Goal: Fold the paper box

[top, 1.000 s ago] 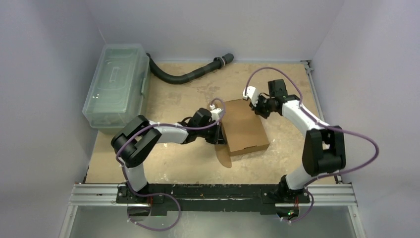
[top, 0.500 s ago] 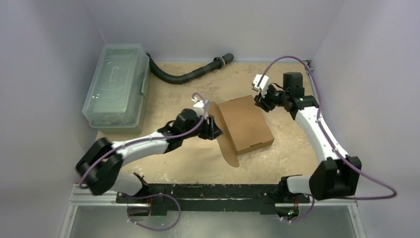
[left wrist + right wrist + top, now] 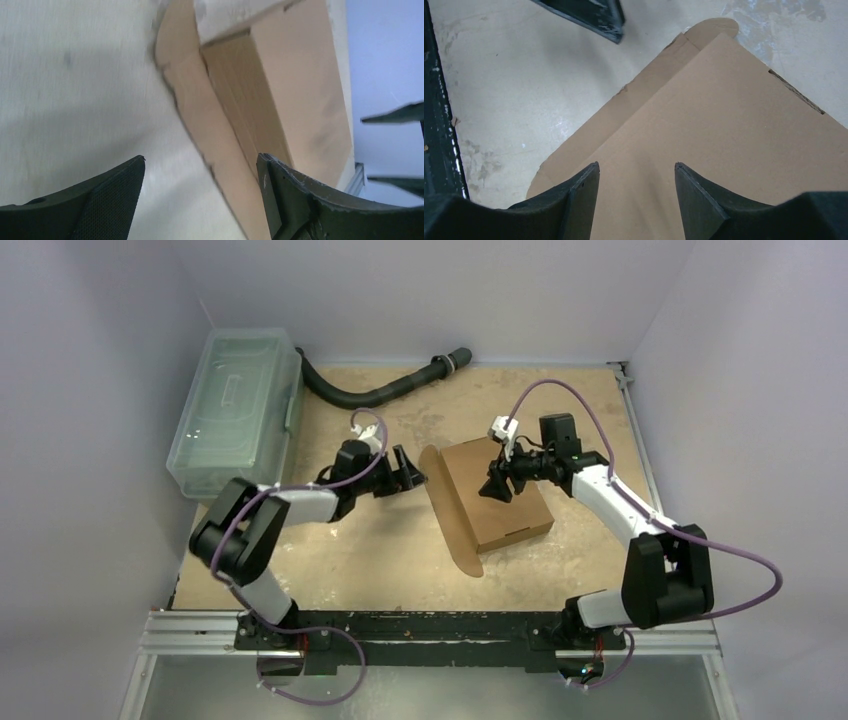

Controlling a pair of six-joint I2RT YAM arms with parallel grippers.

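Note:
The robot's left gripper will move outward and down next, toward the rounded corner tab [image 3: 430,454] [image 3: 176,36] at the far end of the flap, because the tab's edge sticks out past the box.
The paper box [image 3: 505,495] is a brown cardboard mailer, closed into a shallow box in the middle of the table, with one long flap [image 3: 450,512] sticking out along its left side. My left gripper [image 3: 408,472] stands open just left of that flap, apart from it; its wrist view shows the flap [image 3: 210,125] and the box wall [image 3: 300,90] ahead of the open left gripper [image 3: 200,159]. My right gripper [image 3: 497,486] hovers open over the middle of the box's top. In its wrist view the right gripper [image 3: 636,167] holds nothing above the lid [image 3: 734,130].
A clear plastic lidded bin [image 3: 235,415] stands at the far left. A black hose [image 3: 380,392] curves along the back of the table. The metal rail [image 3: 430,632] with both arm bases runs along the near edge. Walls close in on the left, right and back.
Both grippers have opened. The left gripper has drawn back to the left, off the flap. The right gripper has swung from the box's far right corner to above its lid.

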